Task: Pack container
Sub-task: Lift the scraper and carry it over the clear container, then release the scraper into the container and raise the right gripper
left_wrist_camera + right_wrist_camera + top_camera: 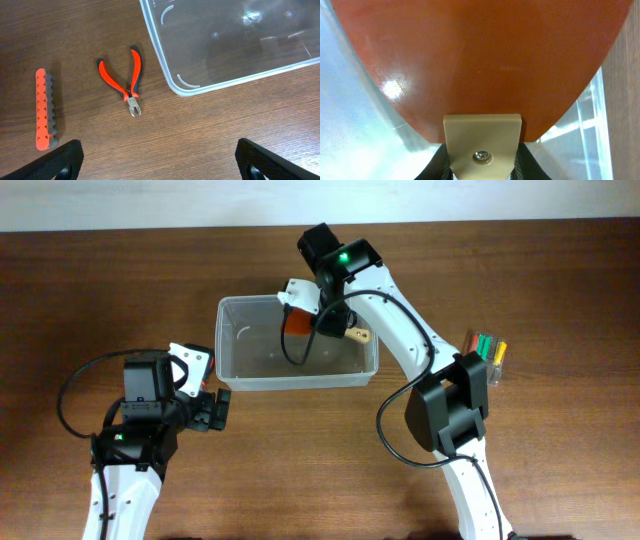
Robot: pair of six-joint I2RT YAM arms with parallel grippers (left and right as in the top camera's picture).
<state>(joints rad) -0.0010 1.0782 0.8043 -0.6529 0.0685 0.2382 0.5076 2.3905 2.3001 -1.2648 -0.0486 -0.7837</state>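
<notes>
The scraper's blade is already inside between the bin's sides, so I will move my right gripper down a little toward the bottom of the bin and let go of the scraper there.
The container [300, 381] is a large clear plastic bin at the table's middle; its corner shows in the left wrist view [175, 85]. My right gripper [320, 320] is over the bin's far side, shut on a scraper [297, 327] with a red-brown blade [480, 60] and a beige handle [482, 135]. The blade is inside the bin, whose walls [350, 125] show on both sides. My left gripper [220, 408] is open and empty, over the table at the bin's near left corner; its fingers [160, 170] are wide apart.
Red-and-black pliers [125, 82] and an orange bit holder [44, 110] lie on the wood left of the bin. A small clear case of coloured screwdrivers [487, 346] stands at the right, beside the right arm's elbow.
</notes>
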